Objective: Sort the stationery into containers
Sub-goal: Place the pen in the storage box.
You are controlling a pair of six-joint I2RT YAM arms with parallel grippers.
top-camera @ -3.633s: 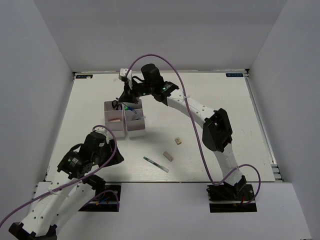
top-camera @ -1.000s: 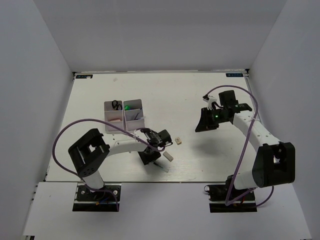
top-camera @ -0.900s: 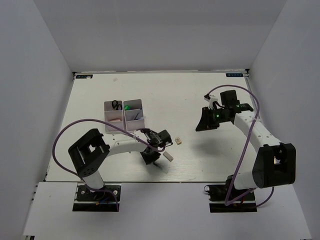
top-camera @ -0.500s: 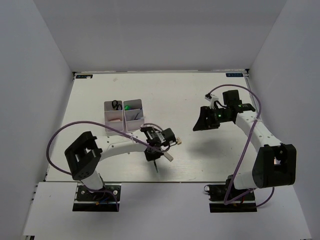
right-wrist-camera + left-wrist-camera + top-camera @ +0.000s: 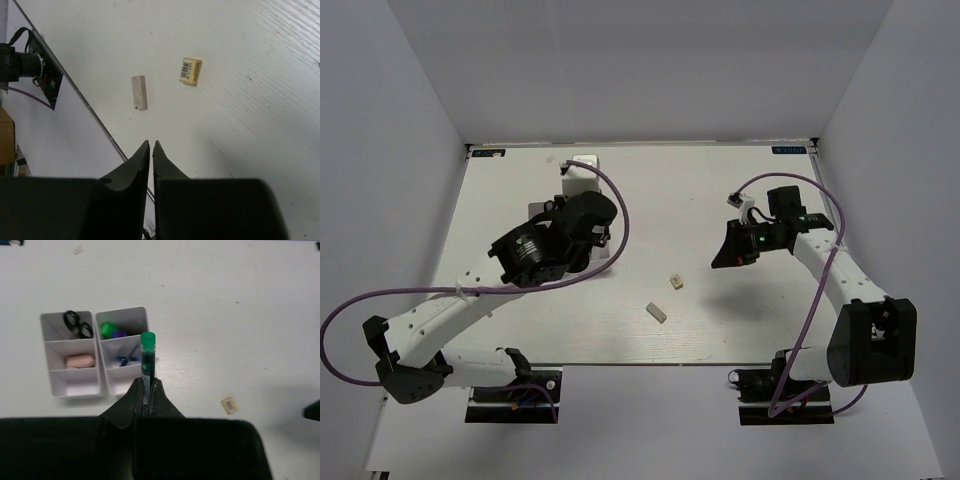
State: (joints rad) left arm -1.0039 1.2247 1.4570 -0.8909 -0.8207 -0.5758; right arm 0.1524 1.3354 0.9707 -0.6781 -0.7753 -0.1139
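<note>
The middle section of the container, with the blue pens in it, is below and outward of my left gripper's fingers, so the gripper will next move outward and down to let go of the marker [image 5: 147,352].
My left gripper [image 5: 146,381] is shut on a green-capped marker [image 5: 147,352] that sticks out ahead of the fingers, above the near end of the right container [image 5: 145,315]. That container holds green [image 5: 107,329] and purple caps and blue pens [image 5: 125,359]. The left container [image 5: 49,365] holds black scissors [image 5: 77,324] and a pink eraser [image 5: 80,360]. A grey eraser [image 5: 140,92] and a beige barcoded eraser [image 5: 190,71] lie on the table beyond my right gripper [image 5: 151,144], which hangs above the table, shut on nothing.
In the top view my left arm [image 5: 545,250] covers most of both containers. The beige eraser [image 5: 675,283] and the grey eraser [image 5: 657,312] lie mid-table, left of my right gripper [image 5: 728,255]. The table's front edge [image 5: 75,90] runs near the grey eraser.
My left gripper closed on the marker near the table's front, lifted it and carried it back over the containers. The right gripper's jaws opened briefly, then closed; that arm moved right, away from the containers, and lower.
</note>
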